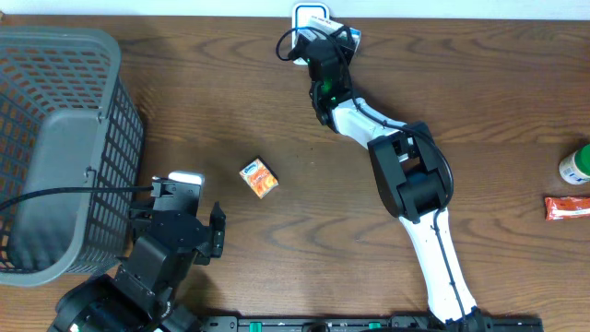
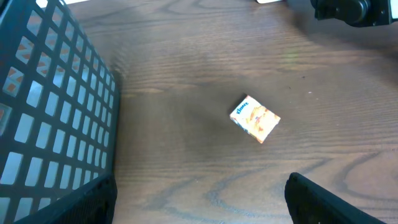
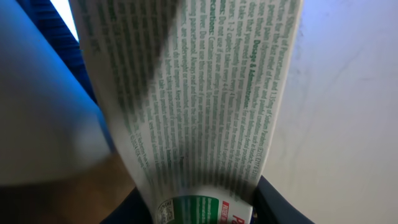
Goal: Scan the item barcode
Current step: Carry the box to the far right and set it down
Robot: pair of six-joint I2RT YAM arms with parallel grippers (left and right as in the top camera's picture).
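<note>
The robot's right hand is to swing back and down next and let go of the box on clear wood by the bottle, which lies to its right in the overhead view.
My right gripper [image 1: 325,43] reaches to the table's far edge and is shut on a white box [image 3: 199,93] printed with green text; its dark fingers [image 3: 268,200] press both sides of the box. The box fills the right wrist view and no barcode shows on the face I see. A white and blue scanner [image 1: 311,15] stands right behind that gripper. At the near left, beside the basket, my left gripper [image 1: 187,205] stands open and empty [image 2: 200,205]. A small orange pack [image 1: 259,177] lies flat on the wood ahead of it [image 2: 255,119].
A grey mesh basket [image 1: 55,138] fills the left side [image 2: 50,112]. At the right edge there are a green and white bottle [image 1: 575,164] and a red packet [image 1: 566,207]. The right arm [image 1: 410,175] crosses the table's middle.
</note>
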